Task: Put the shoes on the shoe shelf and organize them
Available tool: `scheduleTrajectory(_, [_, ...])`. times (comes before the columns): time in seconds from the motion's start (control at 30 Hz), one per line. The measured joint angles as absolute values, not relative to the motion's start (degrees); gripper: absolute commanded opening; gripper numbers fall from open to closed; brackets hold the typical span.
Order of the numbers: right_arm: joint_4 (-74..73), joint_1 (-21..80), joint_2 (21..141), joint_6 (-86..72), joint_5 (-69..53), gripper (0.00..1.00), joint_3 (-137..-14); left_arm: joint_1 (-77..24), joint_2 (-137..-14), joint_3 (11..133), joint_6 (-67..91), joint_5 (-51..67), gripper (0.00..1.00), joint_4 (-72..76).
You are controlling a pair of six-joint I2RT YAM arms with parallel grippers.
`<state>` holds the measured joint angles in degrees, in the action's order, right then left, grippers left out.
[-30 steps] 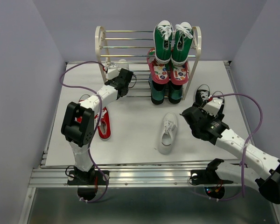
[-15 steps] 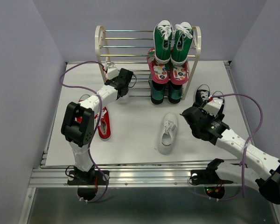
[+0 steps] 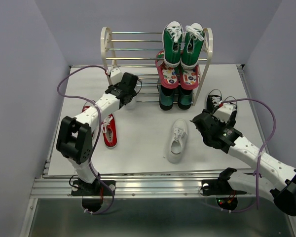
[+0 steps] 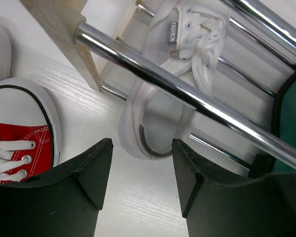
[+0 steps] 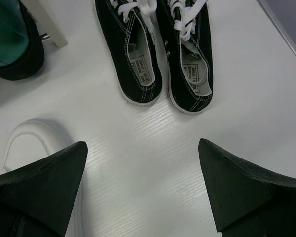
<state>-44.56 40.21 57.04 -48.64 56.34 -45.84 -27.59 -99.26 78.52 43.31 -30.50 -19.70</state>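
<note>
Next, my right gripper moves back and left in the top view, down onto the heel collar of the sneaker on the table. The white sneaker's mate already sits on the shelf (image 3: 107, 49).
The shoe shelf (image 3: 107, 49) stands at the back. One white sneaker (image 4: 167, 89) lies on its lowest rods at the left, heel toward me. My left gripper (image 4: 142, 148) is open and empty just in front of that heel, also seen from above (image 3: 131, 94). The other white sneaker (image 3: 176, 140) lies on the table in the middle. The red pair (image 3: 108, 131) is at the left, with one toe in the left wrist view (image 4: 19, 133). The black pair (image 5: 160, 54) stands at the right. My right gripper (image 5: 142, 145) is wide open and empty above the table, short of the black pair.
Green high-tops (image 3: 182, 42) stand on the top tier at the right, pink flip-flops (image 3: 179, 76) below them, and dark boots (image 3: 176, 98) at the bottom. The shelf's left half has bare rods. Purple cables loop off both arms.
My left arm's elbow has swung out to the left and its gripper has shifted slightly left at the shelf's lower left. The right arm has not moved.
</note>
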Motion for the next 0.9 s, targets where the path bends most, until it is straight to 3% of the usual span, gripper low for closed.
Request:
scheduleTrajectory(0.2, [-43.24,40.21,56.97,-43.90,47.20,1.00,-45.84,-30.87,-92.05,73.95,43.29,-29.41,0.76,-19.81])
scheduleTrajectory(0.27, [-42.76,40.27,56.99,-42.24,43.31,1.00,-45.91,-32.14,-89.14,71.48,43.31,-28.95,0.87,-20.34])
scheduleTrajectory(0.37, [-42.35,40.51,56.97,-39.97,36.51,1.00,-46.02,-33.89,-83.96,66.92,43.38,-28.21,0.93,-21.30])
scheduleTrajectory(0.7, [-40.60,47.37,56.99,-37.58,15.73,1.00,-46.06,-34.92,-68.38,55.46,43.24,-25.71,0.98,-23.29])
scheduleTrajectory(0.9, [-41.17,57.36,60.75,-42.44,16.38,1.00,-46.61,-34.92,-64.47,51.09,42.26,-25.12,0.99,-23.35])
